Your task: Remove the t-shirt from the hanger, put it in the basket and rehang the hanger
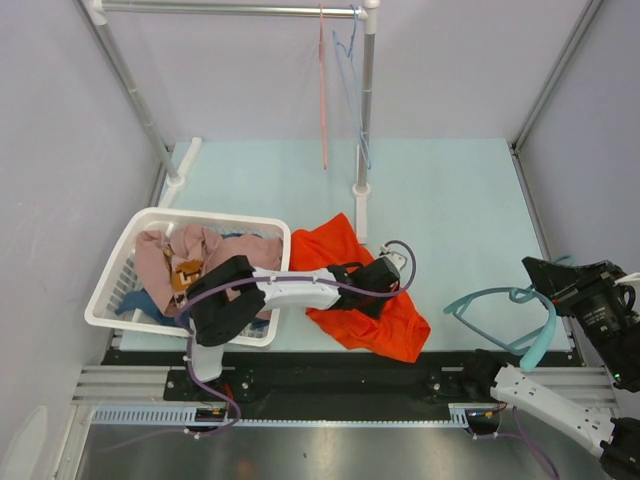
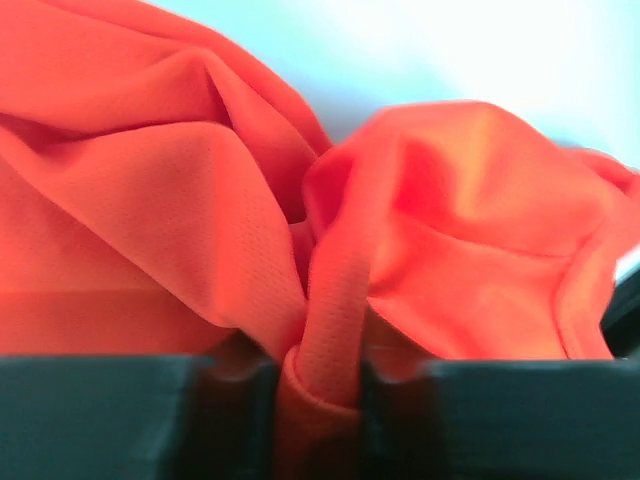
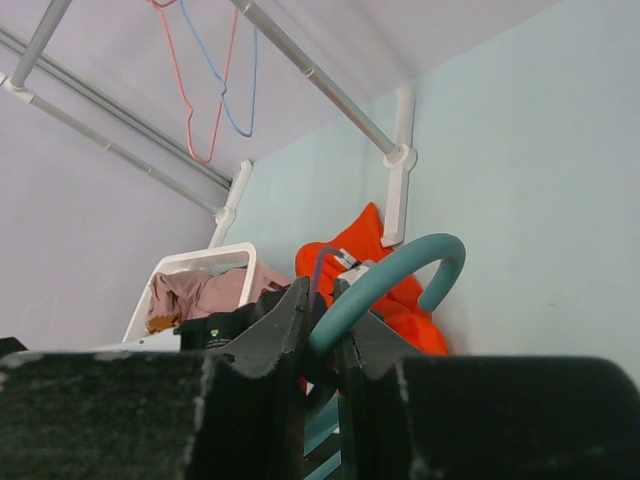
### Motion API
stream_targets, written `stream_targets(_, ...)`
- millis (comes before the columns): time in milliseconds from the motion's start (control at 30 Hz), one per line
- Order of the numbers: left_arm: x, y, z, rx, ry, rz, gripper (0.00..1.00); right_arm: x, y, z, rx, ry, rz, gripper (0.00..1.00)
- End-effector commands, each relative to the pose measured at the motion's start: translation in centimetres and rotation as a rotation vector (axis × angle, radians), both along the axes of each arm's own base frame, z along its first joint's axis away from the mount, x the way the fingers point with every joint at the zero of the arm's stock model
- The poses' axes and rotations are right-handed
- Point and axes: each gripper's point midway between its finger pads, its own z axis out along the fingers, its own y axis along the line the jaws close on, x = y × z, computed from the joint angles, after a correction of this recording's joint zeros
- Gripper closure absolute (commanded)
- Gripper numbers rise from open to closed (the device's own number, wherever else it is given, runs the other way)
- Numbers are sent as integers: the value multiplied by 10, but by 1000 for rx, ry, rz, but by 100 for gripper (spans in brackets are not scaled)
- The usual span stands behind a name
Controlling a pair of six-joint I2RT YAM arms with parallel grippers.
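Next, my right gripper carries the bare hanger to the left in the top view and hands it over to my left gripper.
The orange t-shirt point(image 1: 385, 320) lies crumpled on the pale table in front of the rack post. My left gripper point(image 1: 372, 283) sits on it and is shut on a fold of its cloth point(image 2: 330, 340). The teal hanger point(image 1: 505, 310) is bare and apart from the shirt, at the right of the table. My right gripper point(image 1: 560, 290) is shut on the hanger near its hook point(image 3: 395, 275); the hook curves up between the fingers in the right wrist view. The shirt also shows behind the hook in the right wrist view point(image 3: 350, 250).
A white laundry basket point(image 1: 130, 255) with pink and other clothes stands at the left. A clothes rack point(image 1: 365, 110) stands at the back, with a red hanger point(image 1: 323, 90) and a blue hanger point(image 1: 352, 85) on its rail. Grey walls close in on both sides.
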Motion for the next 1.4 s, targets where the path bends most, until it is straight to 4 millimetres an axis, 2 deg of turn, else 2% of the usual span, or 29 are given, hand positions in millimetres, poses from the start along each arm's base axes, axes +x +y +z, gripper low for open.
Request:
stream_targets(0, -10, 29, 28, 12, -19, -8, 97, -1, -9, 2, 24, -12, -28, 100)
stream_targets(33, -6, 32, 56, -35, -58, 5, 100, 0, -8, 1, 20, -10, -31, 100)
stream_targets(100, 4, 48, 85, -50, -106, 42, 100, 1, -7, 1, 18, -10, -30, 100)
stream_targets(133, 8, 56, 119, -113, -143, 63, 100, 2, -6, 0, 12, -8, -28, 100)
stream_targets(233, 27, 87, 168, -201, -185, 143, 100, 4, -4, 1, 12, -10, -25, 100)
stream_targets(267, 26, 98, 202, -289, -209, 153, 100, 4, -3, 2, 15, -11, -24, 100)
stream_targets(300, 39, 118, 221, -332, -229, 205, 100, 4, -3, 1, 13, -10, -23, 100)
stream_targets(333, 43, 130, 236, -374, -244, 232, 100, 4, -3, 1, 14, -11, -20, 100)
stream_targets(367, 41, 148, 269, -456, -289, 266, 100, 4, -2, 0, 13, -9, -19, 100)
stream_targets(400, 52, 173, 280, -470, -311, 344, 100, 4, -2, 1, 17, -10, -21, 100)
stream_targets(433, 55, 188, 289, -492, -319, 407, 100, 4, -2, 1, 20, -11, -19, 100)
stream_targets(467, 52, 212, 304, -510, -348, 471, 100, 5, -1, 0, 20, -10, -19, 100)
stream_targets(500, 62, 239, 308, -505, -370, 568, 100, 5, -2, 0, 21, -9, -21, 100)
stream_targets(567, 61, 271, 307, -478, -369, 682, 100, 6, 0, 0, 24, -11, -19, 100)
stream_targets(600, 64, 300, 309, -456, -406, 790, 100, 6, 0, 0, 21, -11, -21, 100)
stream_targets(633, 63, 315, 307, -441, -412, 855, 100, 7, 1, 0, 20, -10, -18, 100)
stream_targets(667, 60, 331, 295, -394, -396, 920, 100, 7, 2, 1, 21, -11, -15, 100)
stream_targets(700, 56, 355, 294, -375, -427, 1015, 100, 7, 4, 2, 21, -11, -13, 100)
stream_targets(767, 50, 390, 277, -310, -442, 1153, 100, 8, 7, 1, 15, -8, -5, 100)
stream_targets(867, 36, 428, 258, -243, -472, 1317, 100, 9, 9, 1, 13, -5, 1, 100)
stream_targets(933, 29, 444, 241, -209, -482, 1400, 100, 10, 11, 0, 9, -1, 2, 100)
stream_targets(1000, 30, 453, 228, -208, -491, 1453, 100, 10, 12, -2, 9, 2, 5, 100)
stream_targets(1033, 32, 452, 208, -199, -449, 1469, 100, 11, 14, -4, 6, 8, 8, 100)
stream_targets(1067, 32, 460, 198, -191, -430, 1509, 100, 11, 15, -5, 8, 9, 11, 100)
stream_targets(1167, 42, 450, 157, -173, -301, 1473, 95, 14, 23, -10, 0, 25, 28, 100)
stream_targets(1200, 44, 447, 152, -171, -279, 1456, 90, 14, 27, -11, -1, 32, 37, 100)
stream_targets(1300, 46, 445, 152, -171, -264, 1449, 38, 17, 36, -17, -24, 54, 58, 100)
stream_targets(1333, 47, 447, 160, -183, -291, 1459, 6, 17, 37, -18, -27, 57, 63, 100)
stream_targets(1367, 44, 449, 172, -205, -336, 1466, 0, 18, 40, -19, -34, 63, 66, 100)
